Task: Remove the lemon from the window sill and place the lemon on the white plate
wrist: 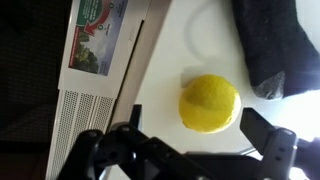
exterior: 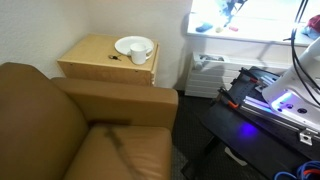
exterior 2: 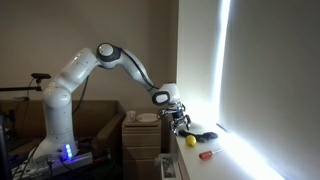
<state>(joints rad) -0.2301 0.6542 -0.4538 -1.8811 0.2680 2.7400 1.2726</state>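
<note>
The yellow lemon (exterior 2: 191, 141) is below my open fingers and between them, so next I should lower my gripper over the white sill and around the lemon.
The lemon (wrist: 209, 102) is yellow and lies on the white window sill (wrist: 170, 60). In the wrist view my gripper (wrist: 195, 135) is open just above it, one finger at each side, not touching. The lemon also shows in an exterior view (exterior 2: 190, 141) on the sill (exterior 2: 215, 160), with the gripper (exterior 2: 181, 124) right over it. The white plate (exterior: 133, 46) sits on the wooden cabinet (exterior: 95, 55) beside the couch, with a small white cup (exterior: 137, 57) next to it.
A dark object (wrist: 272, 40) lies on the sill beside the lemon, and a small red item (exterior 2: 206, 154) further along. The white slatted radiator (wrist: 85, 125) is below the sill. A brown couch (exterior: 70, 130) fills the foreground.
</note>
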